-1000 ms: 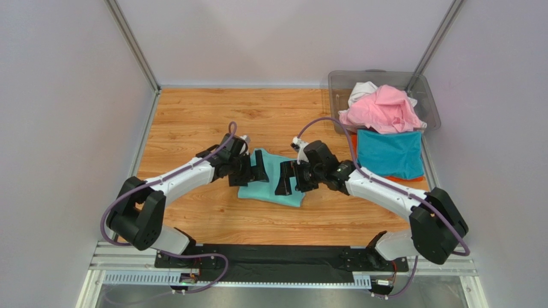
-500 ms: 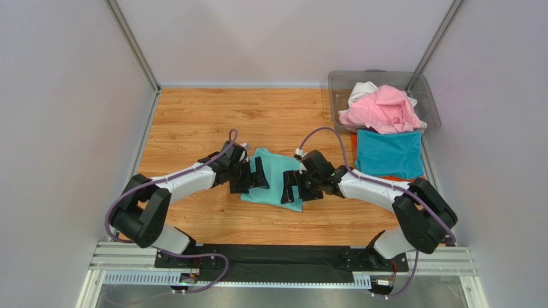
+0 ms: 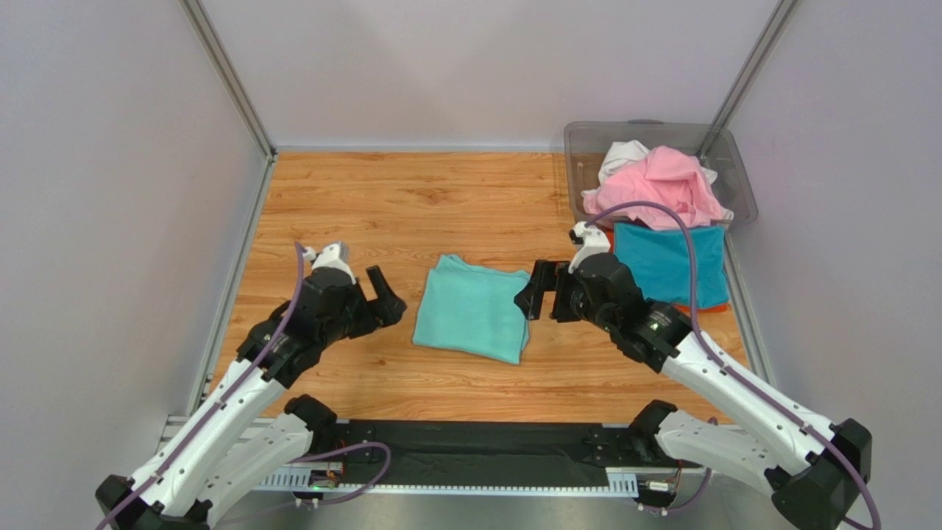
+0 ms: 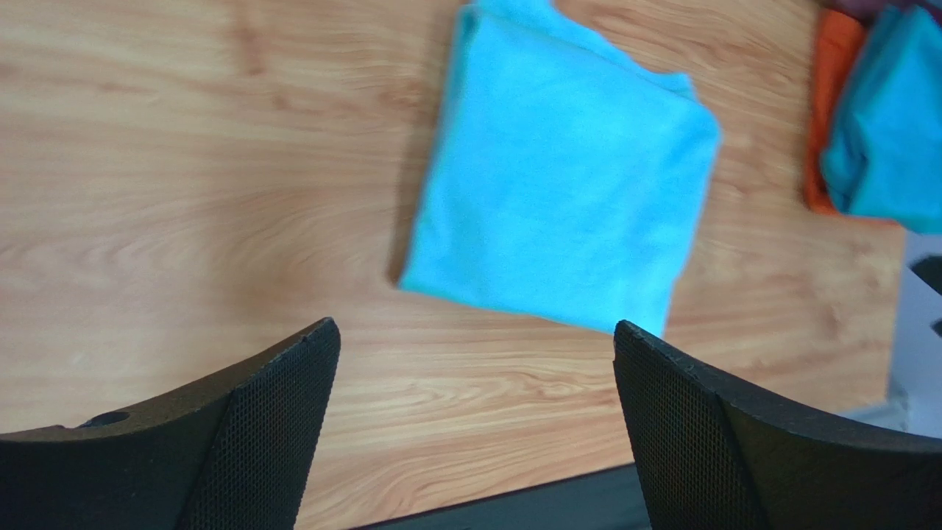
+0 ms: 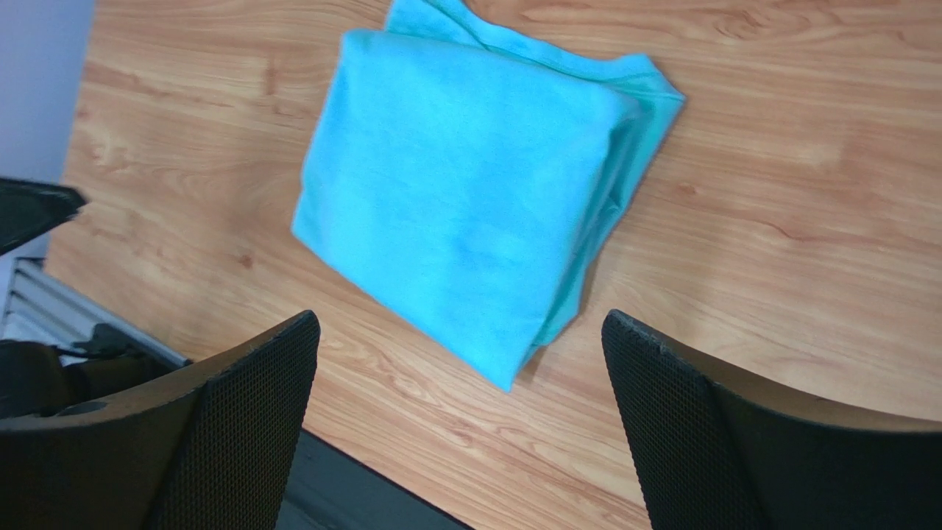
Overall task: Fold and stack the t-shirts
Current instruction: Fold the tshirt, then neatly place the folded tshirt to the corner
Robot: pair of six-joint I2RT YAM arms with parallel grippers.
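Note:
The open fingers of my right gripper come down next astride the layered side edge (image 3: 524, 324) (image 5: 583, 230) of the mint green t-shirt below it, to pinch those layers together.
The mint green t-shirt (image 3: 473, 308) lies folded flat in a square on the wooden table; it also shows in the left wrist view (image 4: 558, 188) and the right wrist view (image 5: 475, 199). My left gripper (image 3: 374, 299) is open and empty, raised to the left of it. My right gripper (image 3: 545, 292) is open and empty, raised just right of it. A folded teal blue shirt (image 3: 669, 264) lies on an orange one (image 3: 708, 308) at the right. Pink (image 3: 658, 188) and white (image 3: 623, 154) shirts are heaped in the bin.
The clear grey plastic bin (image 3: 586, 141) stands at the back right corner. Grey walls and metal posts close in the table on the left, back and right. A black rail (image 3: 475, 447) runs along the near edge.
Both grippers let go of the mint shirt and pulled back and up, left arm to the left, right arm to the right. The shirt stays folded on the table.

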